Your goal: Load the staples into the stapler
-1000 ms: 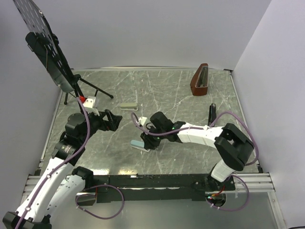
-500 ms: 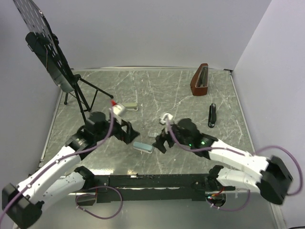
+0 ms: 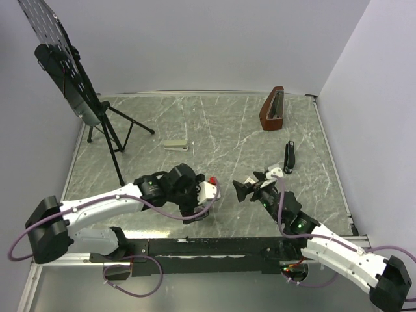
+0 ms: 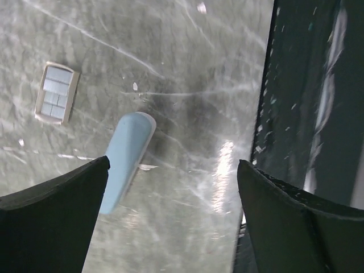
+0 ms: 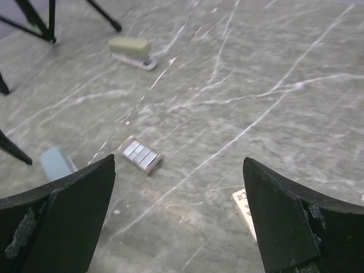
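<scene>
My left gripper lowers and shifts outward over the light blue piece [image 4: 133,152] next, so both fingers straddle it. It lies below the gripper, nearer its outward finger.
The black stapler [image 3: 289,156] lies shut at the right of the table, beyond both grippers. The staples [image 5: 140,154] are silvery strips in a small tan tray, which the left wrist view also catches [image 4: 56,94]. A whitish-tan box piece [image 5: 244,207] lies by my right finger. My left gripper [image 3: 194,210] is open [image 4: 173,165] just above the table near its front edge, with a light blue piece [image 4: 133,152] by its left finger. My right gripper [image 3: 250,184] is open [image 5: 179,161] and holds nothing, pointing left toward the staple tray.
A grey-green stapler [image 3: 175,145] lies at mid-table [image 5: 132,48]. A brown holder [image 3: 273,109] stands at the back right. A black stand with tripod legs [image 3: 107,127] occupies the left side. The dark mounting rail [image 4: 307,102] runs along the table's near edge.
My right arm pulled back from the light blue piece toward the right and its jaws opened. My left arm swung from the left side to over that piece.
</scene>
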Controlling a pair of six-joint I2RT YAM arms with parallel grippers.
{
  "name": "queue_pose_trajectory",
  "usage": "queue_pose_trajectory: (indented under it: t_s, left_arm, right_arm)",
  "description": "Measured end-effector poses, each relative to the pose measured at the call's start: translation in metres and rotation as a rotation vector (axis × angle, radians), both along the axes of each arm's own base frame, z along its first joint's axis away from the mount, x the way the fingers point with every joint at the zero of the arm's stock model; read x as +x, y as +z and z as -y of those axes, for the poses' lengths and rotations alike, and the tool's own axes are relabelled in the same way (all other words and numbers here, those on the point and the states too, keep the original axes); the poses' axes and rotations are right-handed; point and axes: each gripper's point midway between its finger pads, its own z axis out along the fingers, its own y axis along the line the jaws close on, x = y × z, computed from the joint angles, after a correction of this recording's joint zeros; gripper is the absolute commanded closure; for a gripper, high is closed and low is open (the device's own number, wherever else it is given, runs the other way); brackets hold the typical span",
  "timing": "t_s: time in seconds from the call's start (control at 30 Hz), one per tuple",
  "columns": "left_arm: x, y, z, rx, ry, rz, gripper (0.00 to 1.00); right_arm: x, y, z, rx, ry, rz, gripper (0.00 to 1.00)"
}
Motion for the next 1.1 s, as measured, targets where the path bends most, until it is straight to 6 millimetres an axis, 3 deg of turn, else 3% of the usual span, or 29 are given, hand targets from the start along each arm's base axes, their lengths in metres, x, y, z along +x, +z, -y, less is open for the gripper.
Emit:
queue_pose_trajectory:
  t_s: [0.1,0.17,0.27,0.47,0.63,0.97,1.1]
  left_arm:
    - [0.003,-0.010,0.001,0.057,-0.077,0.041,0.11]
    - [0.006,-0.014,0.003,0.087,-0.111,0.057,0.25]
    - [0.012,-0.025,0.008,0.136,-0.156,0.064,0.35]
    - [0.018,-0.050,0.013,0.218,-0.201,0.046,0.36]
    - [0.030,-0.049,0.020,0.219,-0.199,0.060,0.34]
    - [0.038,-0.071,0.011,0.277,-0.184,0.012,0.34]
    - [0.036,-0.081,0.010,0.304,-0.192,-0.019,0.47]
  right_arm:
    - [0.001,0.000,0.009,0.028,-0.038,0.030,0.00]
    - [0.001,0.001,0.012,0.043,-0.053,0.044,0.00]
    - [0.002,0.004,0.014,0.064,-0.066,0.063,0.00]
    - [0.004,-0.002,0.013,0.050,-0.069,0.053,0.00]
    - [0.005,-0.004,0.012,0.042,-0.068,0.050,0.00]
    - [0.006,-0.003,0.010,0.047,-0.062,0.055,0.00]
    - [0.006,-0.007,0.008,0.037,-0.052,0.046,0.00]
